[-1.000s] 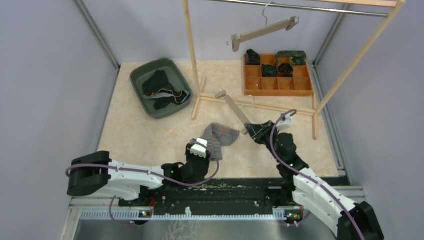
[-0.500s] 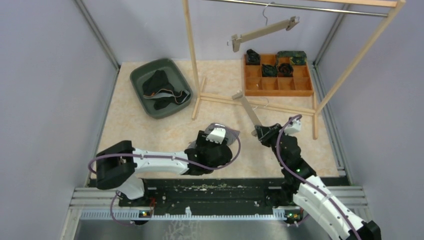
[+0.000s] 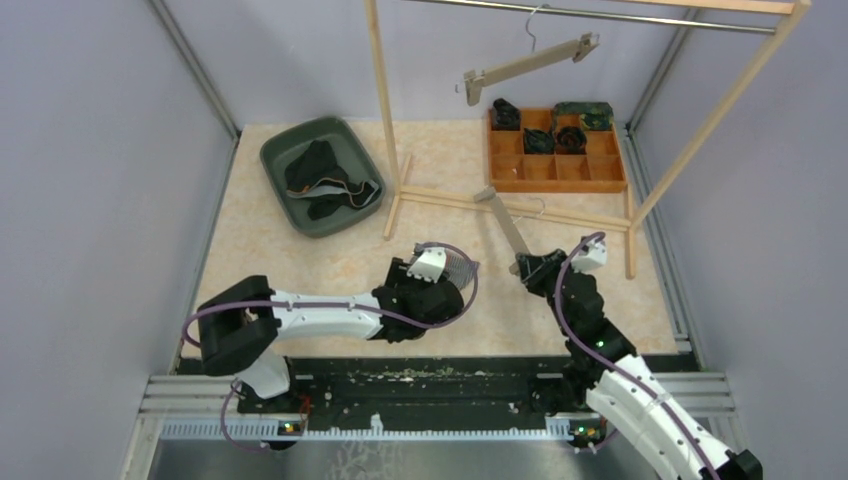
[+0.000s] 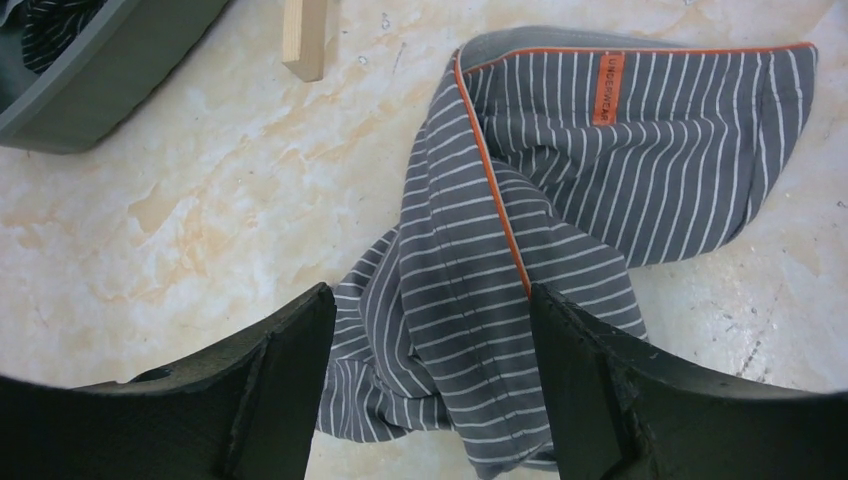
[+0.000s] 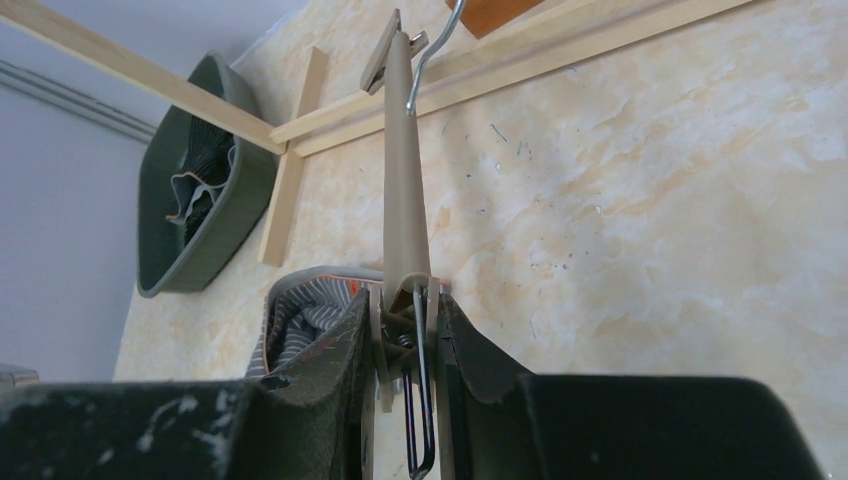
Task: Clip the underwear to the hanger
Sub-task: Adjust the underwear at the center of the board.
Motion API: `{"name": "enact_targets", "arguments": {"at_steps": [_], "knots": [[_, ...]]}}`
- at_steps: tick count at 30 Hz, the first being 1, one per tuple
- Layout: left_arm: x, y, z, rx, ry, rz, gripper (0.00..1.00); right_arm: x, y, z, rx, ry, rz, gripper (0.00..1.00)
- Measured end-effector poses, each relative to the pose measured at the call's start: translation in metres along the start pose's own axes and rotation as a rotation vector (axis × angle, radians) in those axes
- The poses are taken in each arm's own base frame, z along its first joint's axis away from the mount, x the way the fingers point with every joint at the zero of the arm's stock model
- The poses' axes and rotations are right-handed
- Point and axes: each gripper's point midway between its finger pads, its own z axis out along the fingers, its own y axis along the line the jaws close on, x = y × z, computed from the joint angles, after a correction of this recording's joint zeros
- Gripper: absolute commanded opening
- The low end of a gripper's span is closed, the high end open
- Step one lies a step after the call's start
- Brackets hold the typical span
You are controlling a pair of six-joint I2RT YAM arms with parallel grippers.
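Observation:
The narrow near end of the orange-trimmed fold lies uppermost between the left gripper's open fingers, so the left gripper should next lower and draw back onto it.
The grey white-striped underwear (image 4: pixel 560 170) with orange trim lies crumpled on the table. My left gripper (image 4: pixel 430 310) hovers open just above its near edge, with nothing held between the fingers. From above, the left gripper (image 3: pixel 437 272) covers most of the underwear (image 3: pixel 464 266). My right gripper (image 5: pixel 405 310) is shut on the spring clip at the near end of the beige hanger (image 5: pixel 403 180). The hanger (image 3: pixel 505 225) slants up and away from the right gripper (image 3: pixel 530 266), its far clip and wire hook near the rack's base bar.
A green bin (image 3: pixel 275 150) with dark clothes sits at the back left. A wooden clothes rack (image 3: pixel 385 120) stands mid-table, with a second hanger (image 3: pixel 525 62) on its rail. A wooden divided tray (image 3: pixel 560 172) holds rolled dark garments at the back right.
My left arm has swung forward and right over the underwear, and its jaws have opened wider. My right gripper has carried the hanger a little right and nearer.

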Motion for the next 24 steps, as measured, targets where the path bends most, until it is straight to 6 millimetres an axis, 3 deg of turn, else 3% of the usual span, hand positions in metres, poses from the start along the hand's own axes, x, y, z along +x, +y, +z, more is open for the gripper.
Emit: {"name": "enact_targets", "arguments": {"at_steps": [10,18,24], "knots": [[0.015,-0.019,-0.018,0.141,0.078,-0.013,0.77,-0.004,-0.008,-0.001,0.034,-0.012,-0.019,0.0],[0.038,-0.018,-0.03,0.246,0.127,-0.052,0.76,-0.012,-0.01,-0.003,0.044,-0.036,-0.017,0.0],[0.048,-0.023,-0.029,0.28,0.138,-0.069,0.69,-0.016,-0.012,-0.002,0.053,-0.046,-0.013,0.0]]}}
